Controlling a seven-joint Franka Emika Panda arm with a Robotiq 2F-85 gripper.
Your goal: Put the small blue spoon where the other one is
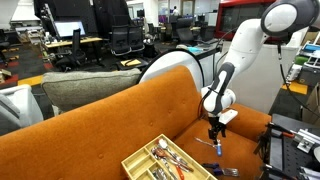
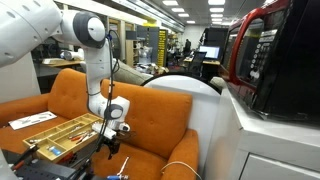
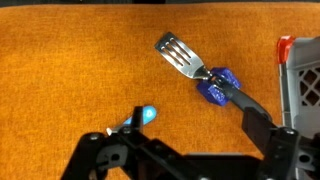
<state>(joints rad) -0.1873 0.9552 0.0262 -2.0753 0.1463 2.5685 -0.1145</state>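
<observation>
My gripper shifts to its left in the wrist view next, turns to straddle the spoon's slanted blue end (image 3: pixel 141 117), and descends. That end of the spoon lies below my gripper there.
The small blue spoon (image 3: pixel 146 116) lies on the orange sofa seat (image 3: pixel 70 70). Only its bright blue end shows, right beside my left fingertip; the rest is hidden under the gripper. My gripper (image 3: pixel 187 130) is open and empty, low over the seat, with the spoon at its left edge. In both exterior views the gripper (image 1: pixel 215 130) (image 2: pixel 112 140) hangs just above the cushion, beside the yellow cutlery tray (image 1: pixel 135 162), which holds several pieces of cutlery. In the second exterior view, another blue spoon lies in the tray's near compartment.
A silver slotted spatula (image 3: pixel 180 54) with a black handle lies across a dark blue object on the seat, its handle reaching toward my right finger. A grey crate with a red corner (image 3: pixel 300 85) is at the right. The sofa back (image 1: pixel 110 115) rises behind the tray.
</observation>
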